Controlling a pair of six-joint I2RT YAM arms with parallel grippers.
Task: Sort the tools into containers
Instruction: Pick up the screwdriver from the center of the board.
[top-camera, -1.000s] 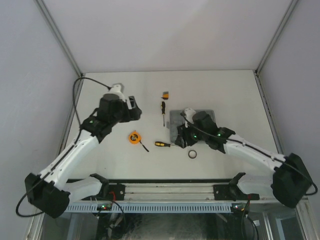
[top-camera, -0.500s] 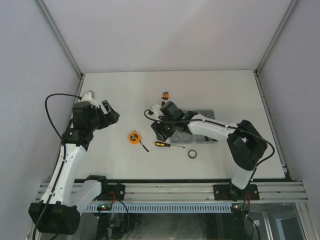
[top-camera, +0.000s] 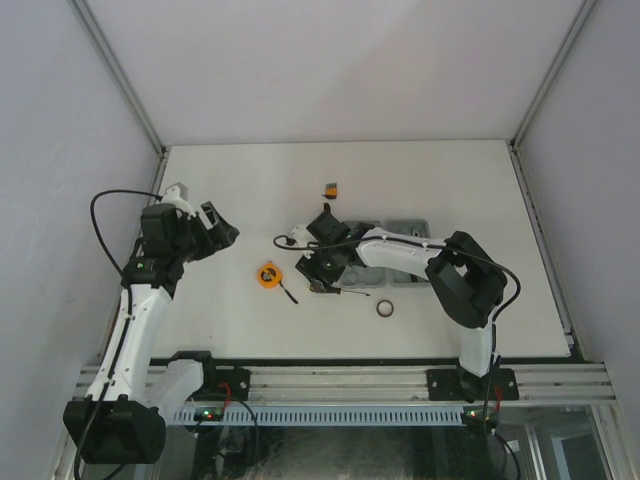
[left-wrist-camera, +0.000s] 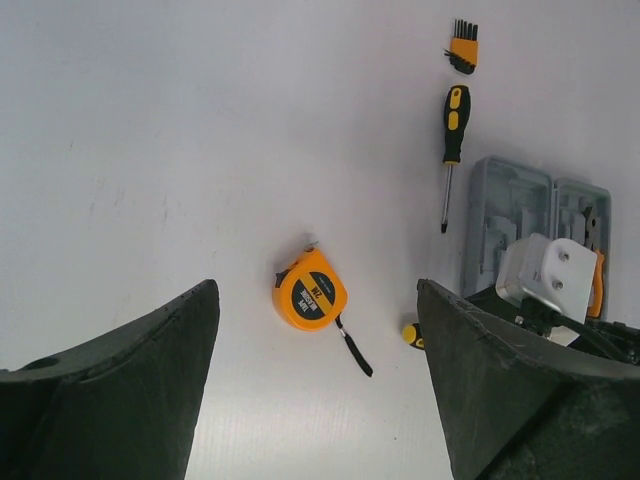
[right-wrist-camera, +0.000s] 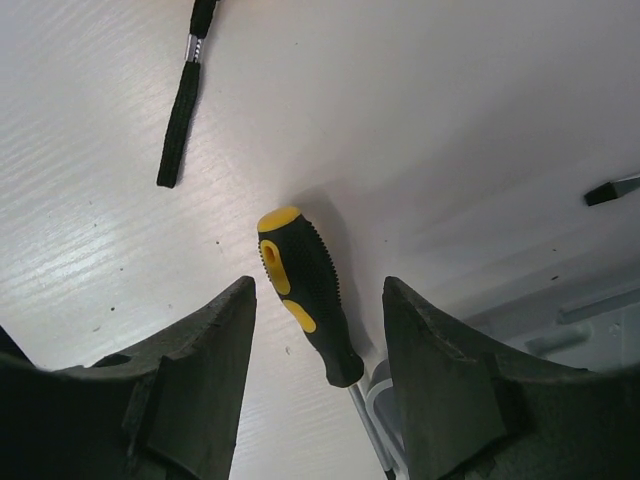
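I need to lower my right gripper next onto the black-and-yellow handle of the screwdriver (right-wrist-camera: 308, 288) beside the case (right-wrist-camera: 600, 330) and close it. Its open fingers are already on both sides of that handle.
A black-and-yellow screwdriver (right-wrist-camera: 305, 290) lies on the white table, its shaft running toward the grey case (right-wrist-camera: 600, 330). My right gripper (right-wrist-camera: 318, 282) is open and straddles its handle without touching it; in the top view the right gripper (top-camera: 322, 275) hides most of that tool. A second screwdriver (left-wrist-camera: 455, 125) lies beyond, near the small orange-black block (left-wrist-camera: 463, 48). The orange tape measure (left-wrist-camera: 310, 290) lies left of the case (left-wrist-camera: 515, 215). My left gripper (top-camera: 222, 232) hangs open and empty, well left of the tape measure (top-camera: 267, 275). A black ring (top-camera: 385, 309) lies nearer the front.
The tape measure's black strap (right-wrist-camera: 180, 110) lies just left of the right gripper. The right arm crosses over the open case (top-camera: 405, 258), where something orange (left-wrist-camera: 598, 270) lies inside. Frame posts and walls bound the table (top-camera: 460, 190).
The left arm drew back to the left and now holds still. The right gripper swung left off the case and came down over the near screwdriver.
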